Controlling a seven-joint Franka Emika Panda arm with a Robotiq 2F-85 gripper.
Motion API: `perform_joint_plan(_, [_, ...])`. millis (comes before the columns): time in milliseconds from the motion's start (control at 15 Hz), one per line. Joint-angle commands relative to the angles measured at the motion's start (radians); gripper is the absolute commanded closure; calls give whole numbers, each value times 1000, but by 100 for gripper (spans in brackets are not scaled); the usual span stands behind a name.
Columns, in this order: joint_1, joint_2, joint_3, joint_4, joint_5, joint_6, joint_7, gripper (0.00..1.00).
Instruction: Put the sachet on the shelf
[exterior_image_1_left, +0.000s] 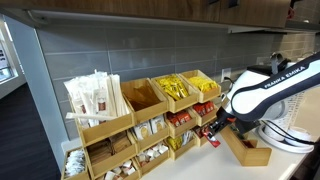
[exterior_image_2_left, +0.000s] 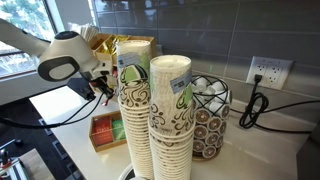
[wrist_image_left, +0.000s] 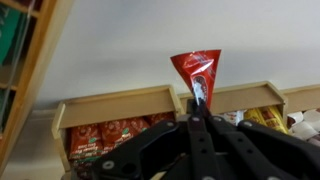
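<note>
Next, my gripper carries the sachet up past the lowest bin of the shelf and releases it in the end column's middle bin (exterior_image_1_left: 204, 107), since matching red packets show there.
My gripper (wrist_image_left: 200, 112) is shut on the lower end of the red and white sachet (wrist_image_left: 197, 70), which stands upright between the fingertips. Just beyond it are the bins of the light-wood shelf (wrist_image_left: 110, 104), one filled with red packets (wrist_image_left: 115, 133). In an exterior view the gripper (exterior_image_1_left: 213, 124) hangs at the low right end of the stepped shelf (exterior_image_1_left: 108, 130), by the bins of red packets. In an exterior view the gripper (exterior_image_2_left: 101, 88) is left of the cup stacks; the sachet shows as a small red piece at the gripper in both exterior views.
A small low wooden tray (exterior_image_1_left: 246, 152) sits on the counter right of the shelf; it also shows in an exterior view (exterior_image_2_left: 104, 131), holding red and green packets. Tall stacks of paper cups (exterior_image_2_left: 168, 115), a wire pod holder (exterior_image_2_left: 210, 115), a wall outlet (exterior_image_2_left: 267, 71).
</note>
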Motion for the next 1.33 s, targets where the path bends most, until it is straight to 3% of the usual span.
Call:
perform_joint_plan(0, [76,-39,-107,-3,90,58,-157,100])
perform_joint_plan(533, [283,-134,-332,-4,334,159,-517,100])
perform_joint_plan(933, [371,-196,-456,-9,404,172,-654,100])
perform_joint_plan(1267, [535,-253,-566,-8,528,327,-765,100])
